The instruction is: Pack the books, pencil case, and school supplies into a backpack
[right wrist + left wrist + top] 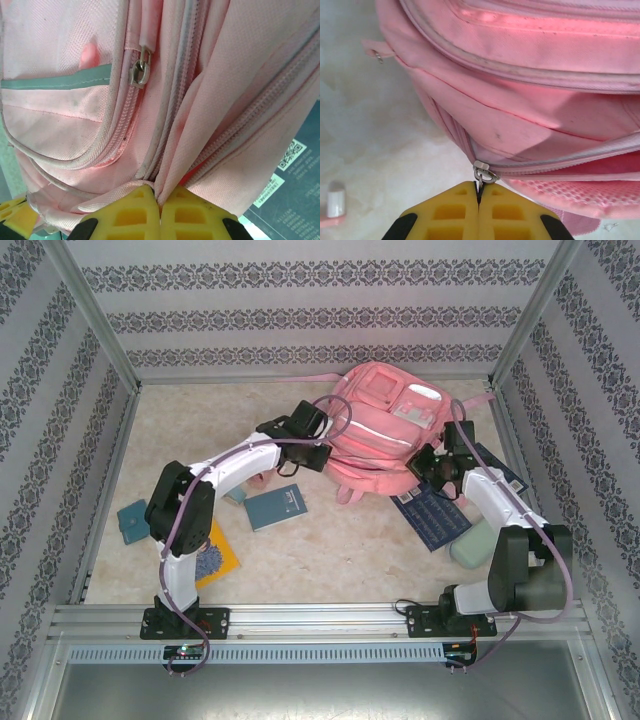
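Observation:
The right gripper draws the fold outward along the backpack's side [434, 429] [226, 77] next, bracing the zipper my left gripper holds, then releases. That side runs outward from my right gripper.
The pink backpack [390, 425] lies at the back middle of the table. My left gripper [322, 438] is at its left side, shut on the metal zipper pull [481, 181] of a partly open zipper on the backpack [530, 100]. My right gripper [428, 462] is at the near right side, shut on a fold of the backpack's fabric [172, 170]. A grey-teal book [275, 507] and a yellow book [218, 558] lie left of centre. A dark navy book [432, 515] lies under the right arm. A pale green pouch [470, 545], maybe the pencil case, sits beside it.
A small teal flat item [132, 520] lies at the far left. A pink stick with a white cap [335, 204] rests on the table near the left gripper. Another zipper pull [140, 67] hangs on a front pocket. Patterned walls and metal posts enclose the table.

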{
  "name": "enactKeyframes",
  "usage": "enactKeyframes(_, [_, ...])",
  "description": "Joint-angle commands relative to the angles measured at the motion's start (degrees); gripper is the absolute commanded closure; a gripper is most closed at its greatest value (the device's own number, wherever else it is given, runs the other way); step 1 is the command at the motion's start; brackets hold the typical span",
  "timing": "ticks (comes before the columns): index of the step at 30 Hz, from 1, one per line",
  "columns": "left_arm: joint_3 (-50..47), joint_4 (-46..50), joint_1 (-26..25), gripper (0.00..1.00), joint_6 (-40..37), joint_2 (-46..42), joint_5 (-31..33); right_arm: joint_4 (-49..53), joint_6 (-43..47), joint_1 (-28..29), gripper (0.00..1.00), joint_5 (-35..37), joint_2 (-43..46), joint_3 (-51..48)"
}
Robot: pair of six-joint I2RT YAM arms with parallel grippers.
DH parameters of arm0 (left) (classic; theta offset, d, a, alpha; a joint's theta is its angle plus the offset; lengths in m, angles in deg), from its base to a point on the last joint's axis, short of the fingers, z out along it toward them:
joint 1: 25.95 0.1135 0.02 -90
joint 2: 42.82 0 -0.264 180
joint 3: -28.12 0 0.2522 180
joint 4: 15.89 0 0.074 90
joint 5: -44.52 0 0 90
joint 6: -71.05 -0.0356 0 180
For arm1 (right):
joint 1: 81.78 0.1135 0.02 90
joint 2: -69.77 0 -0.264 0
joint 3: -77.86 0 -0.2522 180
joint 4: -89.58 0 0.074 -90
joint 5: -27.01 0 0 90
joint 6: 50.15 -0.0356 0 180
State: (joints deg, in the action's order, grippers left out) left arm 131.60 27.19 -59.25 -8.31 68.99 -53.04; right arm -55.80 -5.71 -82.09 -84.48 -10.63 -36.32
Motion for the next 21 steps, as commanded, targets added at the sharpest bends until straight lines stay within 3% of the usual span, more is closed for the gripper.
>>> enactKeyframes(1, [0.7,6.8,2.8,1.0,-1.2,-0.3,3.8,1.2,3.3,-2.9,1.0,7.3,0.0,2.8])
enactKeyframes(11, [-9.7,3.4,0.0,1.0,2.6,-8.5,-0.5,0.5,5.6,-2.9,1.0,7.4,-7.6,7.7])
enactKeyframes(21, [-8.7,0.0,-11.9,1.0,8.8,-6.9,-2.4,4.5,10.4,-3.9,1.0,10.8,-17.9,21.6])
